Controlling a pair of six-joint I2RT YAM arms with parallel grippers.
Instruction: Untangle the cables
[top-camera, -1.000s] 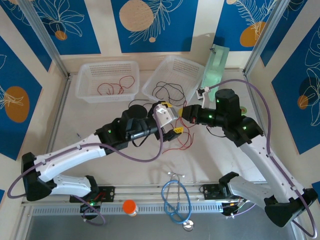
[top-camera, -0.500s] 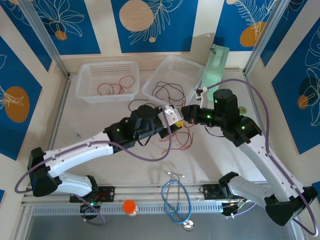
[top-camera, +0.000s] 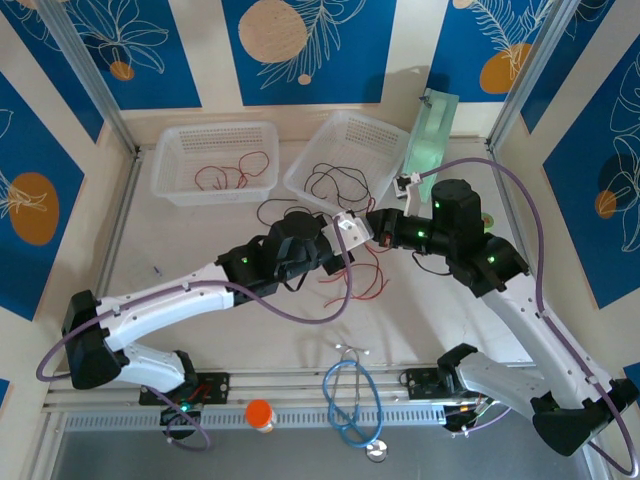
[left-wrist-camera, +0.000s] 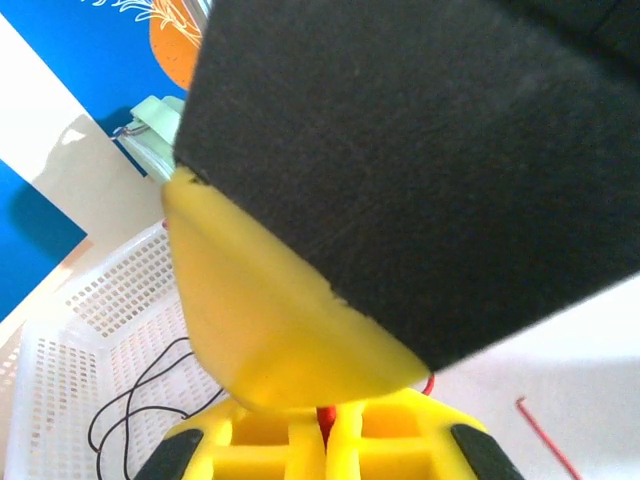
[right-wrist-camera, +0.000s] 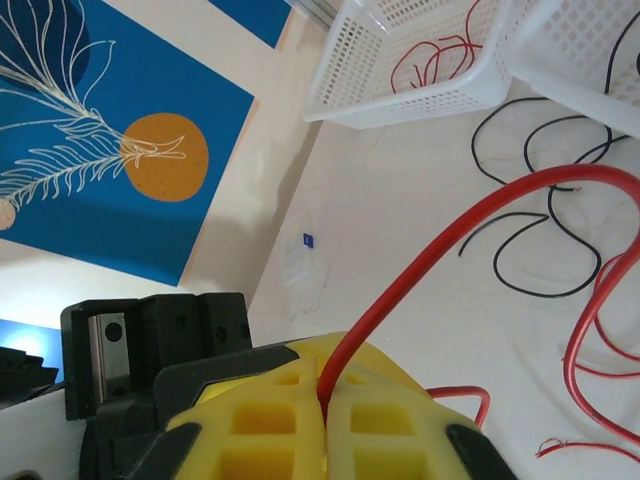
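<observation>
My left gripper swings outward next and releases the red cable over the white basket of red loops, which stands outward of it and holds that colour.
Thin red and black cables lie in a loose tangle on the table, just below where the two grippers meet. My left gripper is shut on a red cable, which is pinched between its yellow fingers. My right gripper sits tip to tip with it. In the left wrist view its black and yellow body looms right above my left gripper. My right gripper is shut on a red cable that arcs up and away. Black cables loop on the table beyond.
Two white baskets stand at the back: the left basket holds red cable loops, the right basket holds black loops. A pale green case leans at the back right. A blue stethoscope and an orange-capped item lie by the front rail.
My left gripper has moved right, up to the right gripper's tip, and closed from open onto the red cable. The right arm has barely shifted.
</observation>
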